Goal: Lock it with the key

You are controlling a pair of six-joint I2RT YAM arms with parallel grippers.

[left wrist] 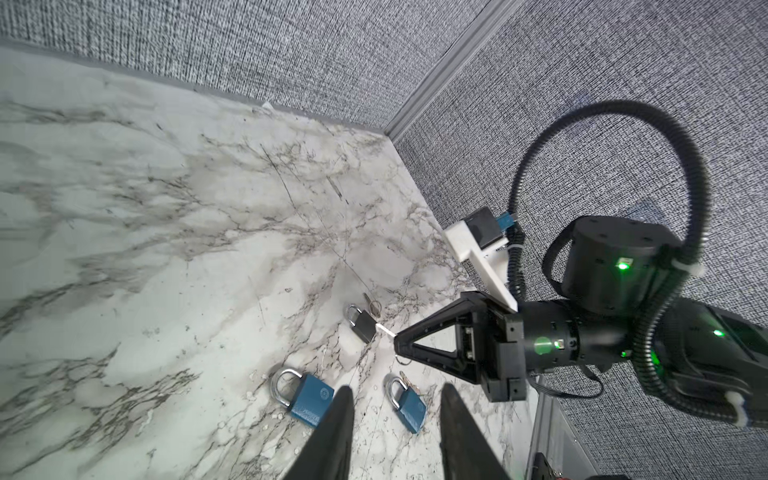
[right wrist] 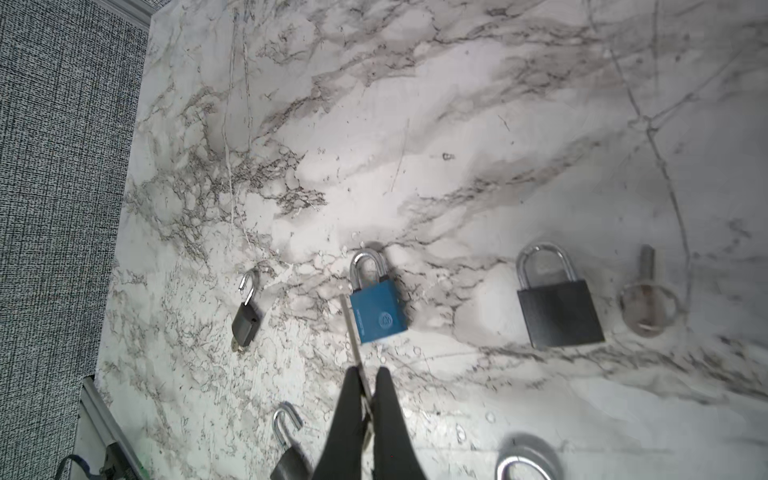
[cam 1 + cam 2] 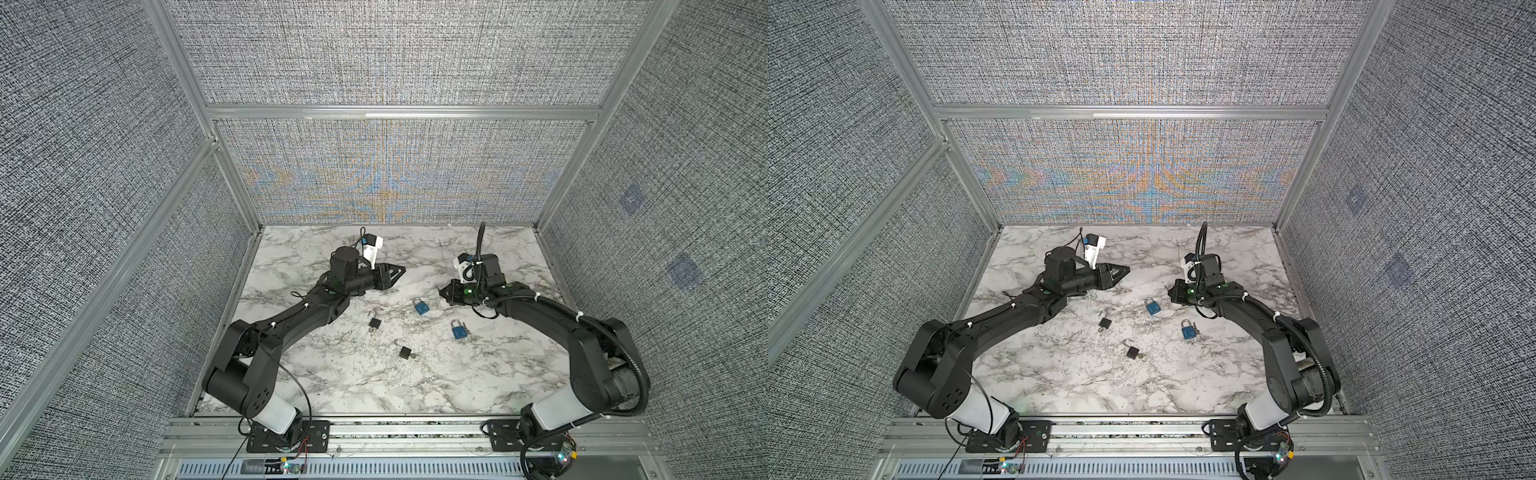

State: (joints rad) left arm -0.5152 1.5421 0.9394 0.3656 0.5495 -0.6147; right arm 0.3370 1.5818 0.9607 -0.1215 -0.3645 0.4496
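Observation:
The bare marble beside the shut blue padlock (image 3: 421, 306) is below my right gripper. I need to lower my right gripper toward that spot next and release the key there.
My right gripper (image 2: 368, 372) is shut on a thin silver key (image 2: 353, 332), whose blade sticks out past the fingertips. In the left wrist view that key (image 1: 385, 331) points at a black padlock (image 1: 361, 324) with a shut shackle; a loose key on a ring (image 1: 372, 305) lies beside it. That black padlock (image 2: 559, 311) is hidden under the right gripper (image 3: 441, 291) in both top views. A shut blue padlock (image 3: 421, 306) lies just in front of it. My left gripper (image 1: 395, 399) hovers open and empty at the table's back left (image 3: 402, 270).
On the marble table (image 3: 332, 382) lie two small black padlocks with open shackles (image 3: 375, 322) (image 3: 404, 351) and a second blue padlock (image 3: 457, 330) with a key beside it. Grey fabric walls close the back and both sides. A metal rail (image 3: 415, 432) runs along the front.

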